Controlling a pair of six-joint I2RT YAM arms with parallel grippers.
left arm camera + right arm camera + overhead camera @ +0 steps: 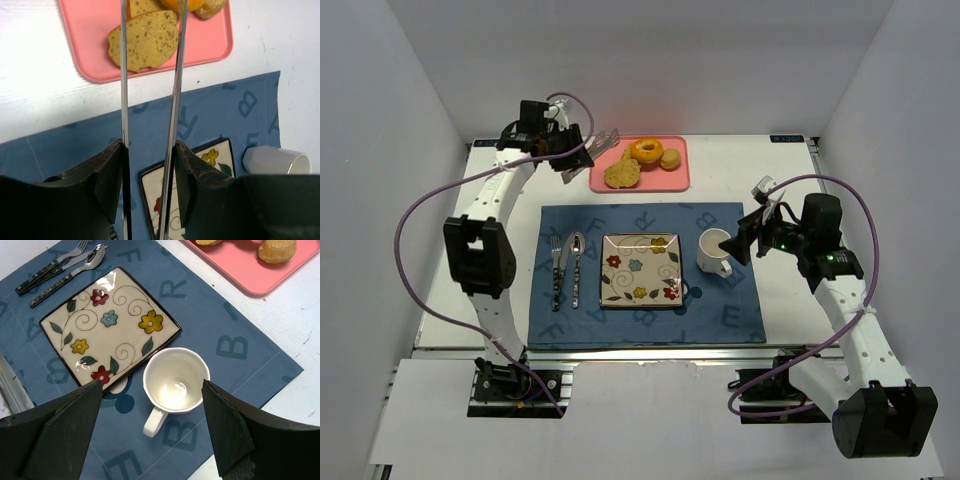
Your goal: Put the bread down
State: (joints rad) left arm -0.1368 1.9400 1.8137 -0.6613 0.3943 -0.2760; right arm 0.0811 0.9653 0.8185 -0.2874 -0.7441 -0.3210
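Observation:
I should move my left gripper down and back to close the tongs, because the front slice (622, 175) (151, 42) is below the gripper and back from the tips of the tongs.
The bread is two golden-brown slices (621, 174) lying overlapped on the pink tray (665, 180) at the back; the front slice (145, 40) shows clearly in the left wrist view. My left gripper (570, 145) is shut on metal tongs (123, 75), whose open arms reach toward the bread and frame the front slice without touching it. The flowered square plate (640, 270) sits bare on the blue mat; it also shows in the right wrist view (110, 320). My right gripper (152, 385) is open and empty above the white mug (176, 379).
An orange doughnut (646, 151) and a small bun (670, 158) share the tray behind the bread. A fork (557, 270) and spoon (577, 270) lie left of the plate. The mug (715, 250) stands right of the plate on the blue lettered mat (720, 310).

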